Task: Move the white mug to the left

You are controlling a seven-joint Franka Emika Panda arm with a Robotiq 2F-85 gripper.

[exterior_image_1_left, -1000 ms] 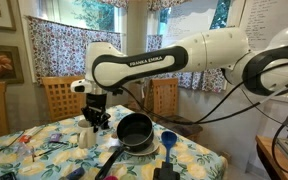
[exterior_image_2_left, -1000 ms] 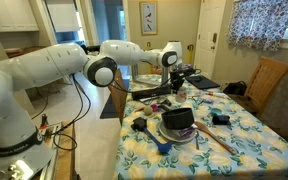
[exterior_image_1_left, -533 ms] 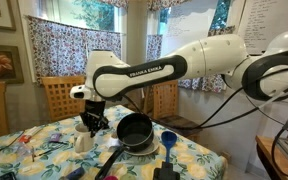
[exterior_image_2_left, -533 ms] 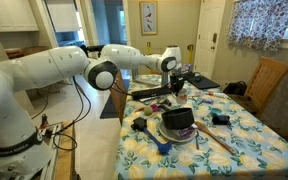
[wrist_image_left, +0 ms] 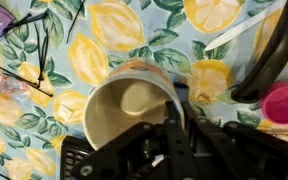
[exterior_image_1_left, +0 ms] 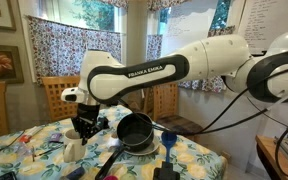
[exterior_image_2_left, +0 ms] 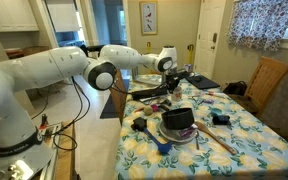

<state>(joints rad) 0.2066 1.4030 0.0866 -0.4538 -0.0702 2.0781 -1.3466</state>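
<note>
The gripper will next move right in the wrist view, lower the mug and let go of it, because clear cloth (exterior_image_1_left: 95, 160) (wrist_image_left: 210, 84) beside the pan's handle lies below and to that side.
The white mug (exterior_image_1_left: 74, 149) is small with a red-orange print and hangs from my gripper (exterior_image_1_left: 82, 127) low over the lemon-print tablecloth, left of the black frying pan (exterior_image_1_left: 136, 130). In the wrist view I look down into the mug (wrist_image_left: 124, 112). My gripper (wrist_image_left: 180, 108) is shut on its right rim, one finger inside and one outside. In an exterior view the gripper (exterior_image_2_left: 173, 76) is at the far end of the table, and the mug with its orange print is visible under it.
A blue spatula lies right of the pan. The pan's black handle (wrist_image_left: 276, 50) and a pink object (wrist_image_left: 284, 103) lie right of the mug. Small clutter and black cords (wrist_image_left: 39, 60) lie on the left. Wooden chairs (exterior_image_1_left: 56, 95) stand behind the table.
My gripper has carried the white mug to the left and slightly lower, away from the frying pan. The pan and the blue spatula have not moved.
</note>
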